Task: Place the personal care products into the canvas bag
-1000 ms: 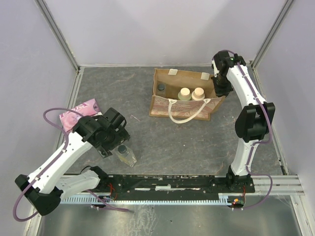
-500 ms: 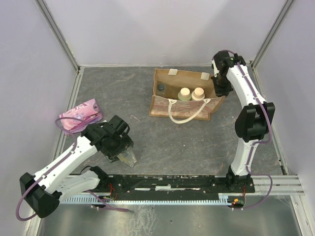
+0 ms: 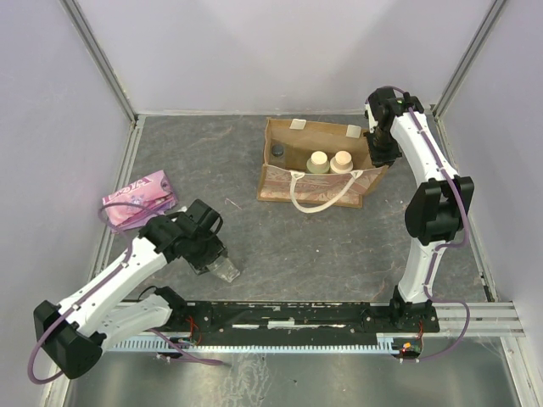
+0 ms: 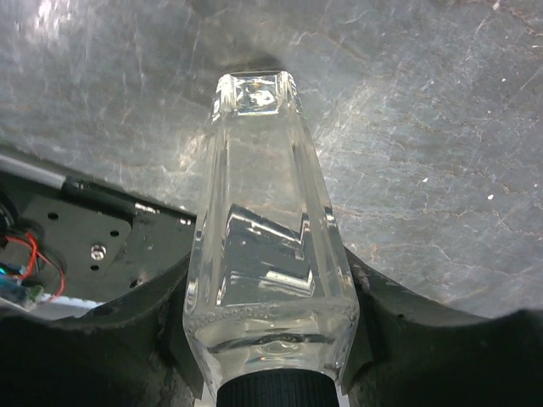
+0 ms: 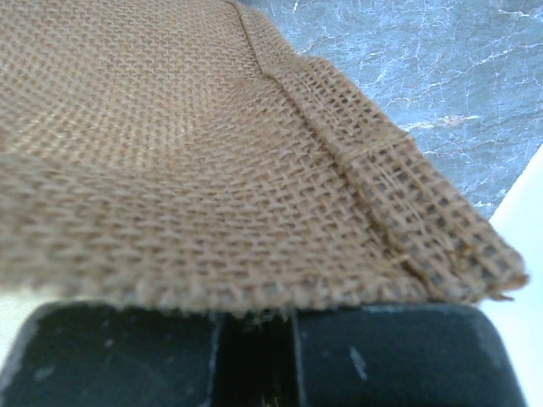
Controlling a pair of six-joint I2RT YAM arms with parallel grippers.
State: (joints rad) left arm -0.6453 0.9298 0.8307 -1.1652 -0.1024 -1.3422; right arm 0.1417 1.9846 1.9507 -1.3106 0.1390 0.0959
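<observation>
I should raise my left gripper outward over the open bag, then lower it and release, because the free gap beside the dark-capped bottle [image 3: 277, 152] is outward of it.
A clear squarish bottle [image 3: 224, 270] with a dark cap is held upright near the front rail. My left gripper [image 3: 209, 257] is shut round its shoulders, seen in the left wrist view with the bottle [image 4: 270, 220] between the fingers [image 4: 174, 297] and its cap toward the camera. The canvas bag [image 3: 288, 182] stands open at the back. Inside it are a dark-capped bottle [image 3: 277, 152], a cream bottle [image 3: 318, 161] and a pale bottle [image 3: 342, 160]. My right gripper [image 3: 379, 149] is shut on the bag's right edge, whose weave [image 5: 212, 153] fills the right wrist view.
A flat pink packet [image 3: 140, 195] lies at the left by the side rail. The black front rail [image 3: 280, 315] with wiring runs just near the bottle. The cream handle [image 3: 321, 193] hangs over the bag's front panel.
My left arm swung toward the front rail and came down over the clear bottle, closing on it; more of the pink packet now shows. The right arm and bag have not moved.
</observation>
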